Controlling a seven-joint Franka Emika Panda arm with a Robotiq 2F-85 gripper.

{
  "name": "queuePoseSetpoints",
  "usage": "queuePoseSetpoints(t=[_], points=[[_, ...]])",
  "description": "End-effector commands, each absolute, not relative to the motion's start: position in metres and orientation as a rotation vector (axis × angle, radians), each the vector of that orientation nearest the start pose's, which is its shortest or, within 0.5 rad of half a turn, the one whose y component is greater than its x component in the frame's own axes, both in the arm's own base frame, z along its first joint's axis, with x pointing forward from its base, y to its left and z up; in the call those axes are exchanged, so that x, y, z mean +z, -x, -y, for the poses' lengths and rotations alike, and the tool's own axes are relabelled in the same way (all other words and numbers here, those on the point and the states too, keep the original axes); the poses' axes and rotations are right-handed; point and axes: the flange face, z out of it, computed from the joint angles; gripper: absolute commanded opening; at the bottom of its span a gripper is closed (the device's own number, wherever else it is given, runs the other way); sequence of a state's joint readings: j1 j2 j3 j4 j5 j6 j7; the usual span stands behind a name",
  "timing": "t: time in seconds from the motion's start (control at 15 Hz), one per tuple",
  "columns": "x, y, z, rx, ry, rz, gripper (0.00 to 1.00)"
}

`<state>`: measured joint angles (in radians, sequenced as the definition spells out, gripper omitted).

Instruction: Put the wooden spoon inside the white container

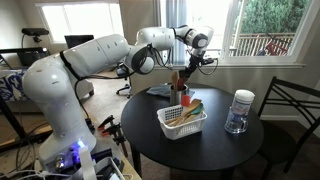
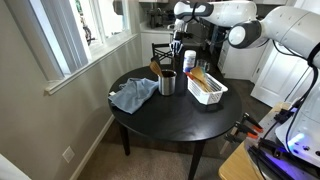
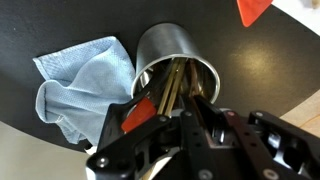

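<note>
My gripper should swing from the cup (image 1: 180, 97) over the white container (image 1: 185, 130) to release the spoon, since the container is below my gripper and to its right in the wrist view.
The wooden spoon (image 3: 178, 80) stands head-up among other utensils in a steel cup (image 3: 165, 55) on the round black table. My gripper (image 3: 190, 100) is right above the cup, its fingers drawn close together round the spoon's thin handle. In both exterior views the gripper (image 1: 181, 72) (image 2: 178, 55) hangs over the cup (image 1: 180, 97) (image 2: 167, 82). The white container (image 1: 185, 130) (image 2: 213, 98), a slotted basket, stands beside the cup and holds a few items. It is partly in the wrist view.
A blue cloth (image 3: 80, 80) (image 2: 133, 95) lies crumpled beside the cup. A white canister with a white lid (image 1: 239, 110) stands near the table edge. An orange-red utensil (image 3: 135, 115) sticks out of the cup. A black chair (image 1: 290, 110) is beside the table.
</note>
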<state>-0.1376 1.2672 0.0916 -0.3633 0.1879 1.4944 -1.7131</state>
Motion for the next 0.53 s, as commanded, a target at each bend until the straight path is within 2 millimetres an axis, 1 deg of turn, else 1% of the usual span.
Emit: queuePoseSetpoints(t=[0.0,0.27,0.47], points=[[0.338,-0.782,0.057,0.106,-2.248,-2.459,0.07],[0.370,-0.778,0.046,0.015,-2.190,-2.430,0.07],[0.392,-0.771,0.042,-0.067,-2.169,-2.425,0.07]])
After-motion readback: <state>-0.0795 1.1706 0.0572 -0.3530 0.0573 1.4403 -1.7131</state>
